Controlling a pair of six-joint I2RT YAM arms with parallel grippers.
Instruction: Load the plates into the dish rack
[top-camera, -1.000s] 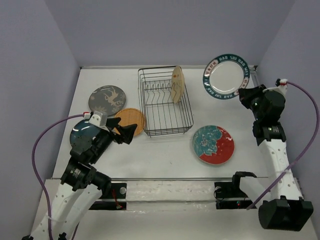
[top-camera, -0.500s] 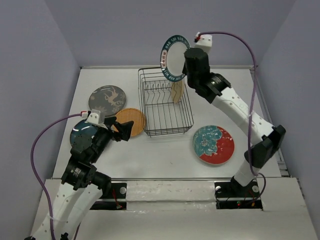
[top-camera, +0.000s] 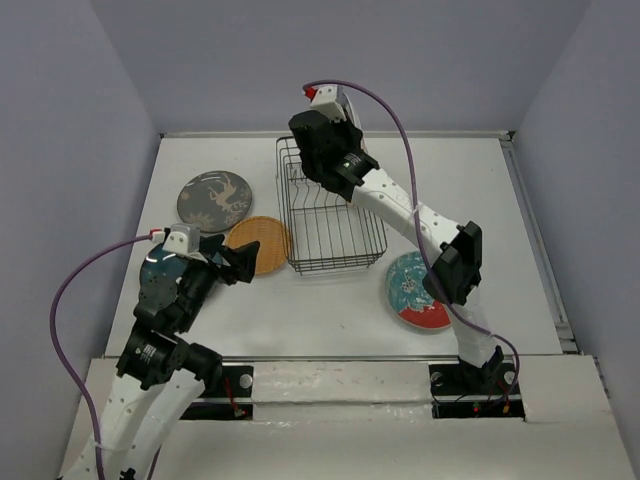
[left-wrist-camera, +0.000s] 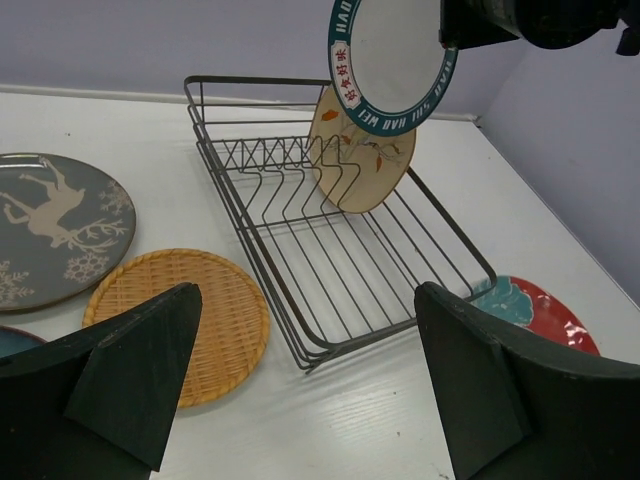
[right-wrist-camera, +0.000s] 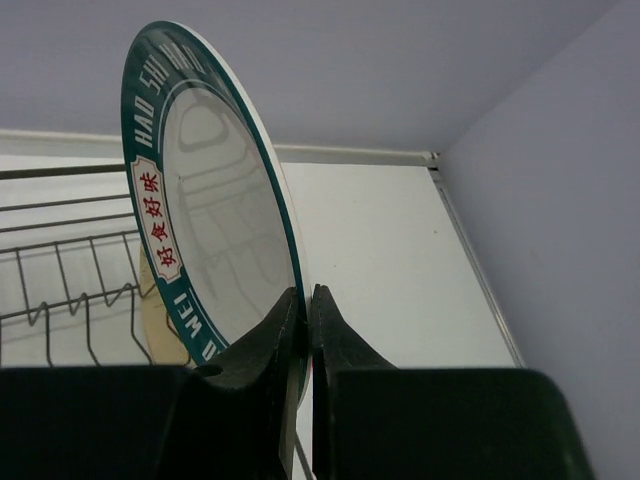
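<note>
The teal-rimmed plate hangs above the rack's dividers (top-camera: 321, 190) (right-wrist-camera: 112, 300) beside the tan plate, so my right gripper needs to lower it toward them, to the left in the top view.
My right gripper (right-wrist-camera: 305, 300) is shut on the rim of the white teal-rimmed plate (right-wrist-camera: 205, 230) and holds it upright above the far end of the black wire dish rack (top-camera: 330, 225). In the left wrist view this plate (left-wrist-camera: 390, 55) hangs just above the tan plate (left-wrist-camera: 362, 165), which stands in the rack's dividers. My left gripper (top-camera: 240, 264) is open and empty, near the rack's front left corner. On the table lie the grey plate (top-camera: 214, 198), the orange plate (top-camera: 262, 243), the dark teal plate (top-camera: 158, 270) under my left arm, and the red-and-teal floral plate (top-camera: 415, 292).
The right arm (top-camera: 400, 205) stretches across the rack's right side and partly covers the floral plate. Walls close in the table at the back and both sides.
My right arm has swung from the back right corner leftward over the rack, carrying the white teal-rimmed plate. My left gripper has shifted only slightly.
</note>
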